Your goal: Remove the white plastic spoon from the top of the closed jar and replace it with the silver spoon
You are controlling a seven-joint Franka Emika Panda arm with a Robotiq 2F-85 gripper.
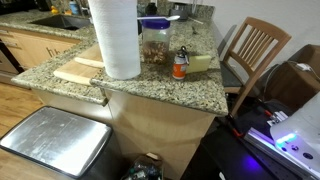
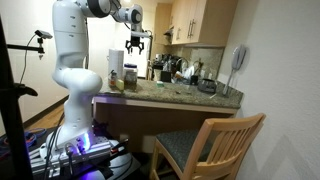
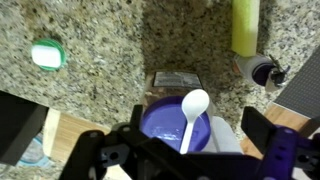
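The robot's gripper will next move down onto the white plastic spoon's handle (image 3: 188, 129) just behind the spoon's bowl, because that narrow part runs between the gripper's open fingers.
The closed jar (image 1: 154, 45) with its blue lid (image 3: 165, 125) stands on the granite counter beside the paper towel roll. The white plastic spoon (image 3: 192, 112) lies across the lid, bowl pointing away from the camera in the wrist view. My gripper (image 3: 198, 128) is open and empty. It hangs straight above the jar, its fingers on either side of the lid, well clear of it in an exterior view (image 2: 138, 47). I cannot make out the silver spoon in any view.
A tall paper towel roll (image 1: 116, 38) stands next to the jar. A small orange-labelled bottle (image 1: 180, 67) and a yellow sponge (image 1: 202, 62) sit beside it. A cutting board (image 1: 78, 70), a green-lidded container (image 3: 47, 54) and a wooden chair (image 1: 255, 50) are nearby.
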